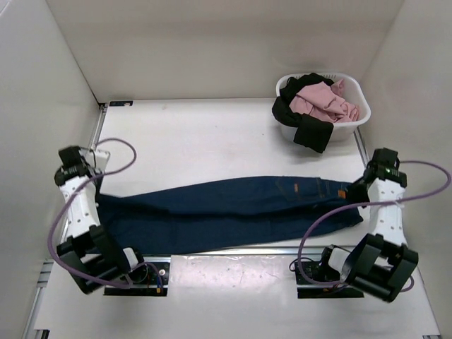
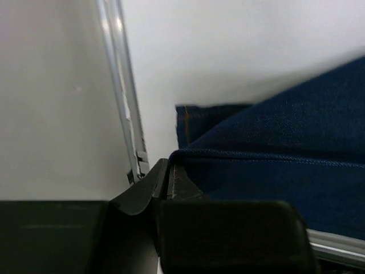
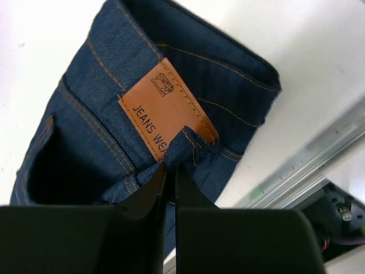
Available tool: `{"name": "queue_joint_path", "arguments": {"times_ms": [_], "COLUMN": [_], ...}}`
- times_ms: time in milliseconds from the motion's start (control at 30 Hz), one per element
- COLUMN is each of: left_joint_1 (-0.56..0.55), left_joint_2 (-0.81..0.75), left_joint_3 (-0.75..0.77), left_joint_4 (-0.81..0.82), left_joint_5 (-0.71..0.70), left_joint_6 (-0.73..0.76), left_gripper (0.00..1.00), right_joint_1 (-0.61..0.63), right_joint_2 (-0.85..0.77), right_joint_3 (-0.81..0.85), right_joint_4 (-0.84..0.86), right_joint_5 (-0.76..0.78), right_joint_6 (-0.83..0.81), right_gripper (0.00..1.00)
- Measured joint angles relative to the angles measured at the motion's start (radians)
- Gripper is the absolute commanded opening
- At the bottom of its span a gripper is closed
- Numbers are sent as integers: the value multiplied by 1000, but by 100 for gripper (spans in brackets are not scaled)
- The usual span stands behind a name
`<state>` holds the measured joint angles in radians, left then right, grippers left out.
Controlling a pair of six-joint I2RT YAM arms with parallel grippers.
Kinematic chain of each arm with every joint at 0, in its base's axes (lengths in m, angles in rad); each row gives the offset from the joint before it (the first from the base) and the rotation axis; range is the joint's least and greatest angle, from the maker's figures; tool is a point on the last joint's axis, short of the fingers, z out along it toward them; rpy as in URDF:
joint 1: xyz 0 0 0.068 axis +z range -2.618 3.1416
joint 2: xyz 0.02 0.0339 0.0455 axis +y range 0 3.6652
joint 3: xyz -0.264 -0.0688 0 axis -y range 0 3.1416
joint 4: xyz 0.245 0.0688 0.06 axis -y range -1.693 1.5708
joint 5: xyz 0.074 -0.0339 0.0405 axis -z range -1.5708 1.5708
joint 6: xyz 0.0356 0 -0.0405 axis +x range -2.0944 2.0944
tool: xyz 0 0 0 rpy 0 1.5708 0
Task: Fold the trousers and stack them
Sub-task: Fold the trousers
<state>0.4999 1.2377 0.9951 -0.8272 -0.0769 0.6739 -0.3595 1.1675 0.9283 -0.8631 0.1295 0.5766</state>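
My right gripper will next draw the trousers' waistband back over the near layer's waist end, lower and release, as that end lies back and below, still uncovered.
The dark navy trousers lie stretched left to right across the near half of the table, folded lengthwise, with the waist at the right. My left gripper is at the leg end. In the left wrist view it is shut on the denim's folded edge. My right gripper is at the waist end. The right wrist view shows it shut on a bunched bit of waistband just below the tan leather patch.
A white basket stands at the back right, holding a pink garment and a black garment that hangs over its rim. White walls close in both sides. A metal rail runs along the table's left edge.
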Motion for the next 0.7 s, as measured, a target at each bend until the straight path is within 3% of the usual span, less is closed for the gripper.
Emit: {"name": "queue_joint_path", "arguments": {"times_ms": [133,333,700], "left_joint_1": [40,87,106], "left_joint_2": [-71,-134,-133], "left_joint_3": [-149,-214,-101], "left_joint_4": [19,49,90], "left_joint_5": [-19,-30,-4], "left_joint_6": [67,124,217], "left_gripper": [14,14,14], "right_joint_1": [-82,-101,-171], "right_joint_2": [-82,-111,-140], "right_joint_3": [-50,-92,-68], "right_joint_4": [-40,-31,-78], "right_joint_5": [-10,-42,-139], "right_joint_6": [14,15,20], "right_gripper": [0,0,0]}}
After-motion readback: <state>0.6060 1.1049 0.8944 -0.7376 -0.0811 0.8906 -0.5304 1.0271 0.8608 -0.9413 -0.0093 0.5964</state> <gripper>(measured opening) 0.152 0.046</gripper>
